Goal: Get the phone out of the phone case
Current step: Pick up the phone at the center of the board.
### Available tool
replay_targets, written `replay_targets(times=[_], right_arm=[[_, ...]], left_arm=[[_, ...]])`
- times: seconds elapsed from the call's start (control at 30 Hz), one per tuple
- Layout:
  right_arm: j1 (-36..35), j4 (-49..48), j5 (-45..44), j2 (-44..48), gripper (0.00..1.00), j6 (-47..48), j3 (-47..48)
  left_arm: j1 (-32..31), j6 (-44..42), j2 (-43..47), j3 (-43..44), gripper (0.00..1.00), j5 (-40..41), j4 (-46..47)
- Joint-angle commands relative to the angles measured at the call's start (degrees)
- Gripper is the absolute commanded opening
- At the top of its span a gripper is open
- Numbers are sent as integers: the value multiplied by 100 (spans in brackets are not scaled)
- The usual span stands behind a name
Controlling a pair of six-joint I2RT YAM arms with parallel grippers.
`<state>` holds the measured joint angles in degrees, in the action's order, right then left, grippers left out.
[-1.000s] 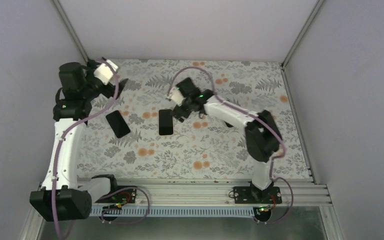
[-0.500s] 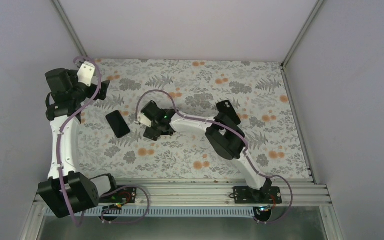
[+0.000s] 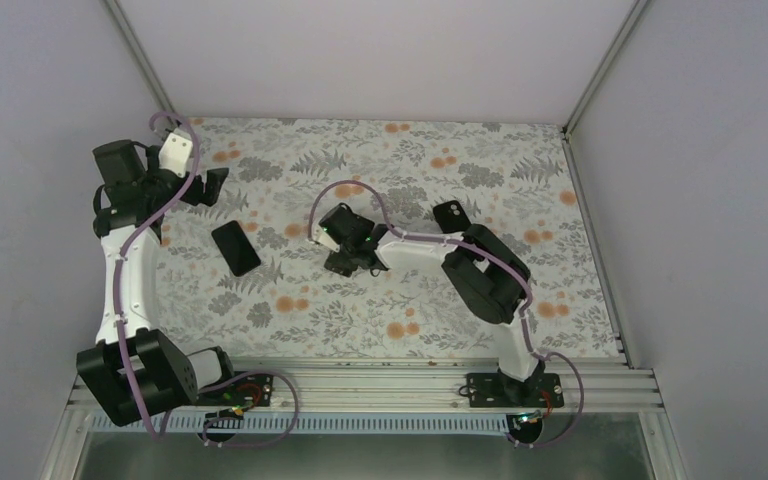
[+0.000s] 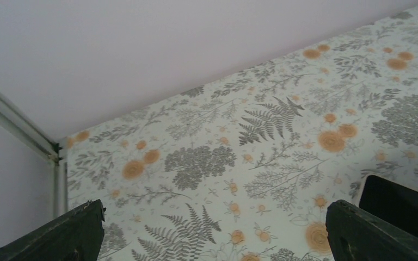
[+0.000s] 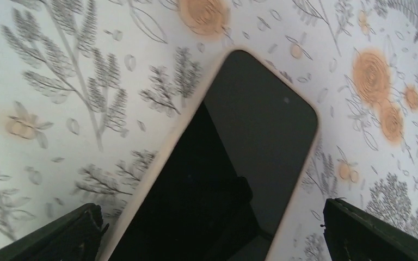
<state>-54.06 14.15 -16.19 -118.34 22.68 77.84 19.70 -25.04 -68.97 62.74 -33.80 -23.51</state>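
Observation:
Next, the right gripper turns, lowers over the black-screened phone [image 5: 223, 174] and closes on both long edges, since the phone lies slanted between the open fingers.
A phone with a black screen and a pale cream edge [image 5: 250, 136] lies flat on the floral cloth. My right gripper [image 5: 212, 209] is open and hangs close over it, one finger on each side of its long edges, not touching. In the top view the right gripper [image 3: 343, 255] covers most of this phone at mid-table. A black case-like slab with a camera hole [image 3: 450, 213] lies to the right of it. My left gripper [image 3: 210, 186] is open and empty at the far left, and in its wrist view [image 4: 216, 209] only cloth lies between the fingers.
Another black slab [image 3: 235, 248] lies on the cloth at the left, below the left gripper. A dark flat thing [image 4: 400, 204] shows at the right edge of the left wrist view. Walls close the back and both sides. A metal rail [image 3: 380, 380] runs along the near edge.
My right gripper has moved from behind the phone to over it, swinging left then slightly back right. The black slab at the right became visible. My left gripper pulled back toward the left wall.

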Motion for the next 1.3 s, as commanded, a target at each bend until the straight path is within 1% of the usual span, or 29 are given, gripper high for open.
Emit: replay_targets(times=[0.0, 0.07, 0.17, 0.33, 0.53, 0.67, 0.83, 0.97, 1.1, 1.17, 1.27], right_arm=[[271, 247, -226, -70, 100, 110, -355], [459, 484, 2, -120, 100, 17, -197], [801, 1088, 562, -234, 100, -101, 122], [1233, 1895, 1236, -492, 100, -18, 482], [1442, 2434, 1920, -654, 100, 587, 620], [1597, 3076, 2323, -1197, 100, 948, 1284], [1645, 3451, 2352, -1590, 99, 1195, 1652], [1644, 3680, 2346, -1691, 93, 1191, 1627], [1661, 3529, 2175, -1514, 79, 1113, 1242], [1676, 3226, 2092, -1270, 75, 992, 984], [1672, 2668, 1981, -721, 64, 830, 593]], left_arm=[[43, -76, -28, -81, 100, -504, -100], [48, -94, -30, -126, 100, -513, -122], [64, -196, -15, -177, 100, -527, -222], [170, -329, -39, -194, 100, -646, -338], [236, -327, -123, -135, 100, -997, -410], [244, -319, -159, -116, 100, -1175, -416], [253, -453, -156, -99, 100, -1260, -549], [271, -599, -163, -88, 100, -1226, -658], [271, -618, -375, 49, 100, -1461, -812], [247, -843, -742, 321, 100, -1907, -1336], [180, -1003, -1353, 852, 100, -2228, -2071]])
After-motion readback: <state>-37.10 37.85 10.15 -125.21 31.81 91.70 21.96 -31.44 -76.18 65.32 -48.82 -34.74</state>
